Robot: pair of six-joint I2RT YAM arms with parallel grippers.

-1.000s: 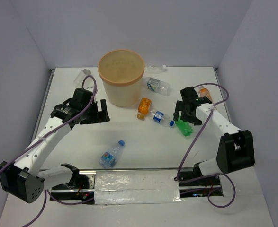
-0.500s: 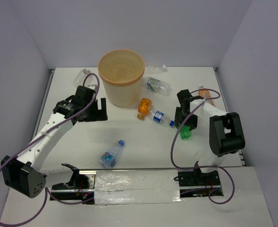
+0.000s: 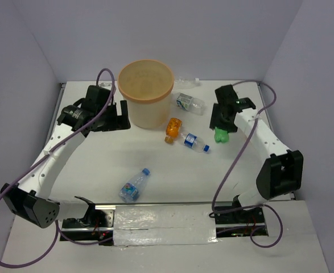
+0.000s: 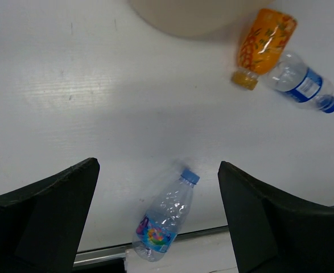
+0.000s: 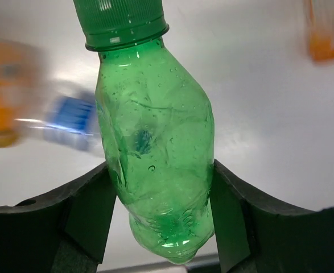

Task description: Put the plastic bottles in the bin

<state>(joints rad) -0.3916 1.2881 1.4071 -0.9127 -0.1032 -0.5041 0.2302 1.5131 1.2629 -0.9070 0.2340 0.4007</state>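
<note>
I need to raise my right gripper next, then carry the green plastic bottle outward and across over the tall bin's top opening (image 3: pixel 146 81).
My right gripper (image 3: pixel 221 129) (image 5: pixel 160 187) is shut on a green plastic bottle (image 3: pixel 221 135) (image 5: pixel 155 142), held off the table with its cap pointing away from the wrist. The pale orange-tan bin (image 3: pixel 145 94) stands at the back centre. My left gripper (image 3: pixel 122 116) (image 4: pixel 157 170) hangs open and empty just left of the bin. On the table lie an orange bottle (image 3: pixel 173 128) (image 4: pixel 263 42), a clear blue-labelled bottle (image 3: pixel 195 141) (image 4: pixel 300 85), and a clear blue-capped bottle (image 3: pixel 133 185) (image 4: pixel 164 219) near the front.
Two more clear bottles lie behind and right of the bin, one labelled (image 3: pixel 189 103) and one by the back wall (image 3: pixel 187 82). A blurred orange object (image 5: pixel 326 34) shows in the right wrist view. Walls close the table on three sides; a taped rail (image 3: pixel 164 219) runs along the front.
My right gripper closed on the green bottle and carried it up and toward the back. The left arm rose and shifted slightly toward the back, staying open.
</note>
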